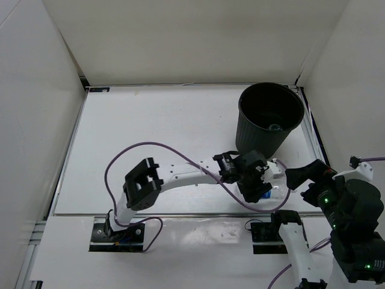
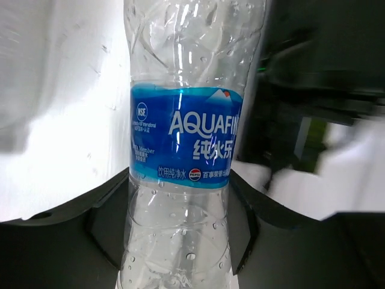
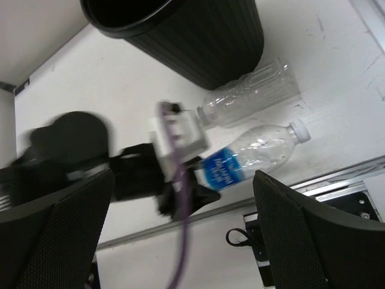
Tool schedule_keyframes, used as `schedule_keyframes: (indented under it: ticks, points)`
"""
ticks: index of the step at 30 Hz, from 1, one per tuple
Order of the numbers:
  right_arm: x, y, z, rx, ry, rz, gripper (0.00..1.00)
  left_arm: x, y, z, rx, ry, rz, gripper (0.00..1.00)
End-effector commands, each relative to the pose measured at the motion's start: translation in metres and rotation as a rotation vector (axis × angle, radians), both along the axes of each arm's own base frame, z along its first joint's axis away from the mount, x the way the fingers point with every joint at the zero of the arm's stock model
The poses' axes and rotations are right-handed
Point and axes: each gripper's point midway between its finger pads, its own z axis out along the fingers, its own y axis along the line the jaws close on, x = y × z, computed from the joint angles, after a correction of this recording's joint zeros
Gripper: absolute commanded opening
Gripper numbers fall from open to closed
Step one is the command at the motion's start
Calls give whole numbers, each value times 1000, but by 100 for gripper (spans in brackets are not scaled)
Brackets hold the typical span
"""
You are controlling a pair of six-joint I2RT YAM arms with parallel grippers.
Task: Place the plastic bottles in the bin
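Observation:
The bin's opening (image 1: 271, 106) is higher and outward, so my left gripper should rise over it to release the clear bottle.
A clear bottle with a blue label (image 2: 183, 144) lies between my left gripper's (image 2: 180, 241) jaws, which are closed on its lower body. In the right wrist view this bottle (image 3: 252, 156) points its white cap right, low over the table near the front edge. It shows faintly in the top view (image 1: 280, 191) by the left gripper (image 1: 258, 188). A plain clear bottle (image 3: 252, 93) lies against the foot of the black ribbed bin (image 3: 198, 42). The bin (image 1: 264, 135) stands at the far right. My right gripper (image 3: 183, 235) is wide open and empty, above and right of the bottles (image 1: 304, 179).
A small pale object (image 1: 274, 127) lies on the bin's floor. A purple cable (image 1: 144, 146) loops from the left arm. White walls enclose the table. A metal rail (image 3: 337, 180) runs along the front edge by the right arm's base (image 1: 267, 232).

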Motion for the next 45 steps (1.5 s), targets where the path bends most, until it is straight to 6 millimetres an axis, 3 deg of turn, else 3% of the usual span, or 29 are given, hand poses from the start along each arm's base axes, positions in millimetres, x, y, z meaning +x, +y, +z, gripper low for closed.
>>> schedule_keyframes:
  ticks: [1, 2, 3, 4, 6, 7, 8, 10, 11, 14, 17, 18, 19, 22, 24, 28, 40, 42, 43, 45]
  points:
    - [-9, -17, 2, 3, -29, -117, 99, 0, 19, 135, -138, -106, 57, 46]
    - [-14, -20, 12, 10, -78, -144, 99, 3, 23, 152, -148, -125, 74, 46]
    - [-16, -24, 15, 12, -104, -166, 99, 7, 20, 197, -224, -162, 83, 46]
    - [-18, -30, 19, 10, -120, -209, 99, 11, 17, 229, -294, -205, 79, 48]
    - [-22, -40, 24, -1, -147, -266, 99, 22, 11, 277, -398, -275, 110, 49]
    - [-25, -46, 24, -12, -158, -297, 99, 26, 4, 316, -502, -315, 123, 51]
    - [-26, -52, 24, -23, -159, -325, 99, 35, 1, 338, -575, -344, 138, 51]
    - [-28, -64, 25, -59, -161, -381, 99, 65, 1, 354, -646, -376, 210, 47]
    - [-29, -66, 28, -60, -172, -390, 99, 77, -5, 376, -746, -408, 235, 47]
    - [-28, -63, 36, -61, -180, -364, 99, 123, -25, 385, -814, -510, 269, 47]
    - [-28, -60, 39, -52, -149, -354, 99, 172, -28, 407, -928, -591, 351, 47]
    - [-34, -58, 47, -29, -180, -348, 99, 187, -25, 407, -962, -557, 397, 48]
    - [-35, -58, 50, -29, -177, -348, 99, 217, -18, 403, -996, -563, 451, 48]
    - [-41, -52, 63, 2, -216, -321, 99, 250, 5, 413, -1054, -528, 531, 48]
    - [-44, -48, 67, 12, -234, -303, 99, 259, 10, 413, -1063, -509, 546, 47]
    - [-51, -36, 71, 40, -262, -237, 99, 282, 8, 392, -1047, -488, 566, 47]
    - [-49, -27, 57, 99, -231, -213, 99, 274, -13, 353, -1009, -353, 503, 57]
    - [-47, -25, 55, 111, -231, -207, 99, 271, -17, 331, -967, -313, 487, 63]
    - [-47, -25, 55, 111, -231, -207, 99, 268, -15, 332, -964, -309, 478, 66]
    - [-45, -23, 55, 114, -230, -199, 99, 263, -17, 323, -944, -289, 453, 86]
